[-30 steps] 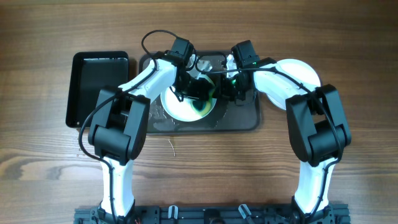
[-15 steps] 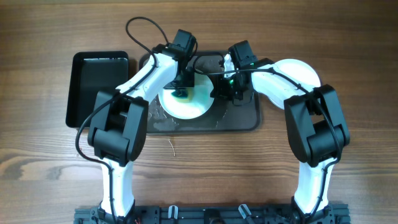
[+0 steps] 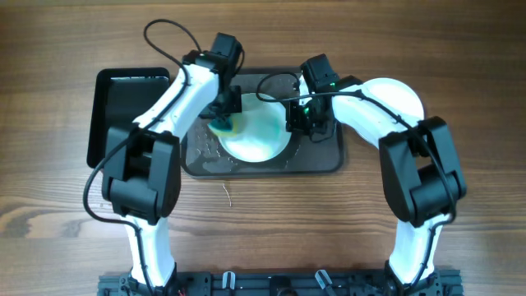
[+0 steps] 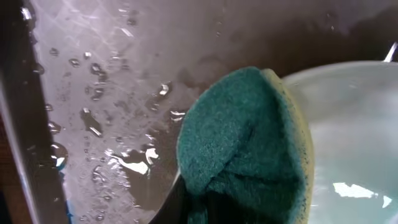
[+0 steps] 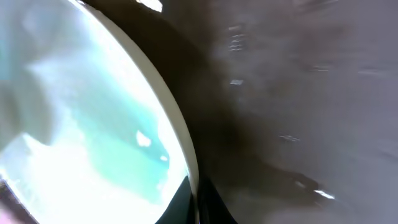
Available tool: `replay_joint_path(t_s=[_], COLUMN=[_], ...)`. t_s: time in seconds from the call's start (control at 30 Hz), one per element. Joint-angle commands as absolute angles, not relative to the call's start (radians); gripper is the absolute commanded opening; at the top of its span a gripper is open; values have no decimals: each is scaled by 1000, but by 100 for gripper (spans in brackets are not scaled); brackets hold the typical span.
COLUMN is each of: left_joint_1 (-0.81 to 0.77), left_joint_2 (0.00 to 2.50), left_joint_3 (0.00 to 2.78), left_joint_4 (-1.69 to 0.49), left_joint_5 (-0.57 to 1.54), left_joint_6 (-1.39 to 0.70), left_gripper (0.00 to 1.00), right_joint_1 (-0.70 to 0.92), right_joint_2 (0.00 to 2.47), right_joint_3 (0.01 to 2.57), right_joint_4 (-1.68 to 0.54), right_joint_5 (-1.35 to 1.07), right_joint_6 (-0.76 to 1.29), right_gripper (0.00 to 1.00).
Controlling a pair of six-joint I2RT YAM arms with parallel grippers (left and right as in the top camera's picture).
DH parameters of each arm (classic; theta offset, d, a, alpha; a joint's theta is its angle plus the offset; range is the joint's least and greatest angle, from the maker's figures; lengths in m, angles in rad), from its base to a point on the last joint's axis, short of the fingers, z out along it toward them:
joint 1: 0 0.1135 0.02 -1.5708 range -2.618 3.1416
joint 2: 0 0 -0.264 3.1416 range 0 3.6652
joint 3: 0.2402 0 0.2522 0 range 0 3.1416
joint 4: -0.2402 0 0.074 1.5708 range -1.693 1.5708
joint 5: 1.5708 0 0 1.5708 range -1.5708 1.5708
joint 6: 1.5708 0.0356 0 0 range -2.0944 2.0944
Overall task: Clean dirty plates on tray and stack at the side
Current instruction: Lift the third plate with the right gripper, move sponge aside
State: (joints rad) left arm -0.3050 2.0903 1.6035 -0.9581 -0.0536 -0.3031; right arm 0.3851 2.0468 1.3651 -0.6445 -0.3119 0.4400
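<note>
The plate's top side looks pale and glossy, so the robot's right hand will next lift the plate, shift to the right in the overhead view and lower it onto the white plates.
A white plate point(image 3: 261, 131) lies on the wet dark tray point(image 3: 320, 160) at the table's centre. My left gripper point(image 3: 223, 123) is shut on a green and yellow sponge point(image 4: 249, 149), held at the plate's left rim over the wet tray floor point(image 4: 112, 112). My right gripper point(image 3: 297, 115) is shut on the plate's right rim; the rim point(image 5: 180, 137) runs between its fingers point(image 5: 198, 199). The plate point(image 4: 354, 143) looks pale and glossy in the left wrist view.
A black empty bin point(image 3: 127, 111) stands left of the tray. White plates point(image 3: 399, 94) sit at the right of the tray, partly under my right arm. Water drops cover the tray. A small thin scrap point(image 3: 228, 196) lies on the wood in front.
My left gripper has moved with the sponge from the plate's middle to its left rim. The plate has shifted slightly right. My right gripper keeps its hold on the rim.
</note>
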Motion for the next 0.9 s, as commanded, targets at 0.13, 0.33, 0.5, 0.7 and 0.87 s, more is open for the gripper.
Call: replay_joint_path(t_s=[0.13,0.33,0.5,0.7,0.87], left_joint_1=[-191,-191,-192,-192,-192], left_joint_2=[2059,2059,2059,2059,2059], left_joint_3=[1625,1625,1625,1624,1624], left_joint_4=[-947,-944,-925,-921,-921], left_joint_5=[-41,-30,11,11,11], left_joint_6=[-356,-356,-356,-356,-356], left_gripper=[4,4,4,4,4], right_joint_1=[463,562,667,789,871], right_joint_2=[1816,1697,1645,1636,1636], right_joint_3=[1366,1366,1366,1367,1367], right_joint_4=[-725,-796,-849,-875,-873], right_joint_5=[159,525,812,1112,1332], right_joint_6=[425,419,418,411,384], right_gripper=[4,4,4,4,4])
